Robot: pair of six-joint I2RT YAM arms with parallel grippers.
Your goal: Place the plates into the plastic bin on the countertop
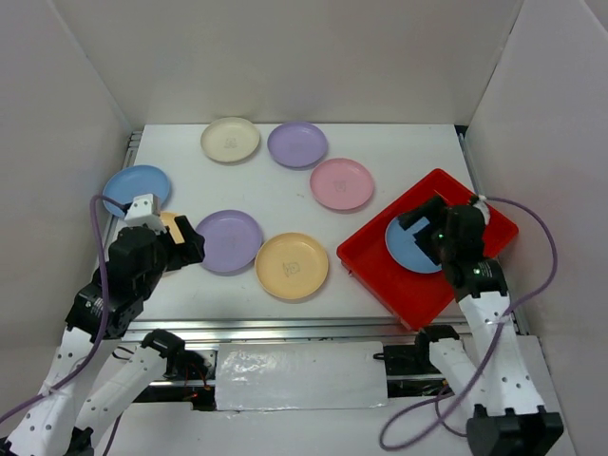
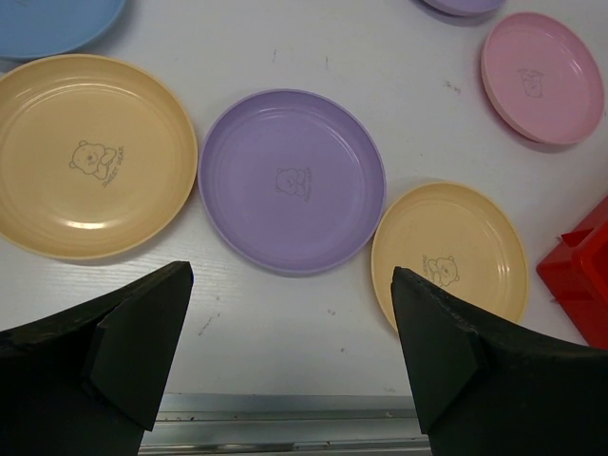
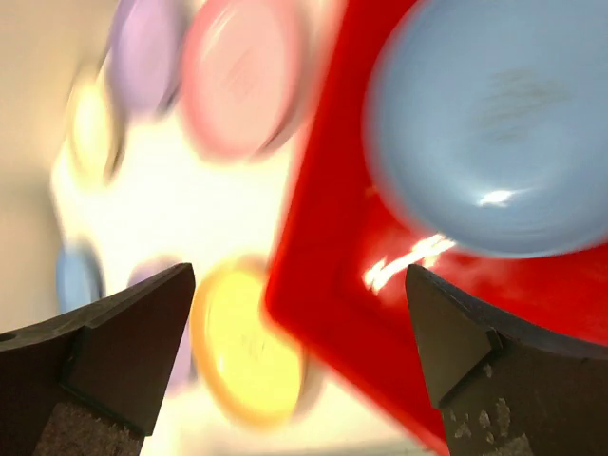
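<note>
The blue plate is in the bin, so my right gripper should next swing left in the top view and go down to the near rim of the nearest yellow-orange plate (image 1: 294, 295) (image 3: 267, 416).
The red plastic bin (image 1: 408, 290) sits at the right with one blue plate (image 1: 404, 247) in it. My right gripper (image 1: 429, 228) hovers open and empty over that plate; its wrist view is blurred, showing the blue plate (image 3: 494, 123) and bin (image 3: 351, 237). On the countertop (image 1: 275, 204) lie cream (image 1: 231, 139), purple (image 1: 297, 144), pink (image 1: 342, 183), blue (image 1: 138, 187), purple (image 1: 228, 241) and yellow-orange (image 1: 292, 266) plates. My left gripper (image 1: 180, 242) is open and empty above the near purple plate (image 2: 292, 180), with yellow-orange plates to its left (image 2: 90, 157) and right (image 2: 448, 252).
White walls close in the back and both sides. A metal rail (image 1: 285, 328) runs along the near edge of the countertop. The left yellow-orange plate is mostly hidden under my left arm in the top view.
</note>
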